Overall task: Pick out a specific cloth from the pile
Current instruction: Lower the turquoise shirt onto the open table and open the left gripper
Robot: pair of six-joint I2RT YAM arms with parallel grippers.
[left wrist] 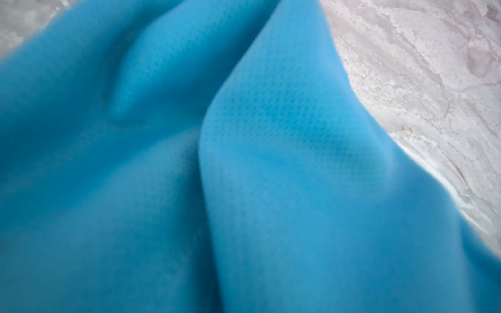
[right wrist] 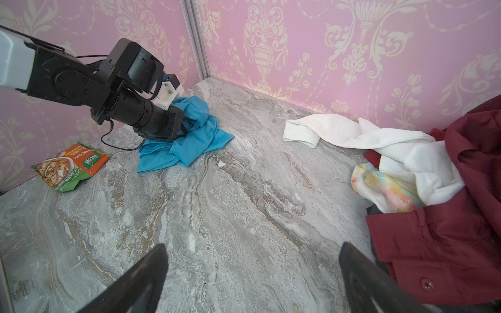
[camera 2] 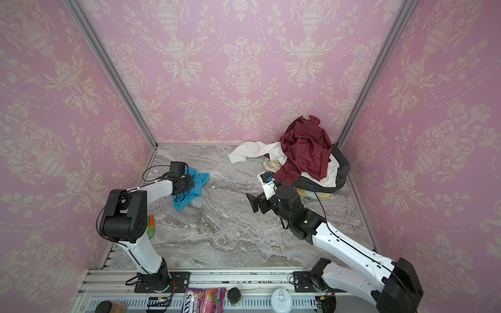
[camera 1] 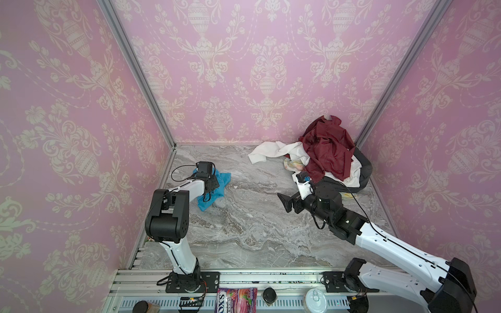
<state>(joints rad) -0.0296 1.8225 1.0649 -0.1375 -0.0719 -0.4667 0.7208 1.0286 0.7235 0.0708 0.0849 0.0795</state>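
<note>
The bare marble by the table's far corner (camera 1: 189,156) is clear of the pile, so the robot's left gripper will next slide the turquoise cloth (camera 1: 221,187) outward onto it and let the cloth go.
The turquoise cloth (camera 1: 221,187) lies bunched on the marble table (camera 1: 244,230) at the left, well apart from the pile (camera 1: 329,151). My left gripper (right wrist: 182,127) is buried in its folds and shut on it; the fingertips are hidden. In the left wrist view the cloth (left wrist: 271,162) fills nearly everything. The pile sits in the back right corner, with a maroon shirt (camera 2: 306,151) on top, a white cloth (camera 1: 271,153), a pale yellow cloth (right wrist: 385,189) and a dark grey garment (camera 1: 364,168). My right gripper (right wrist: 252,245) hovers open over bare table beside the pile, holding nothing.
An orange and green snack packet (right wrist: 70,166) lies near the left wall, in front of the cloth. Pink patterned walls close in the table on three sides. On the front rail sit a candy bag (camera 1: 237,299), a black lid (camera 1: 269,295) and a can (camera 1: 315,299).
</note>
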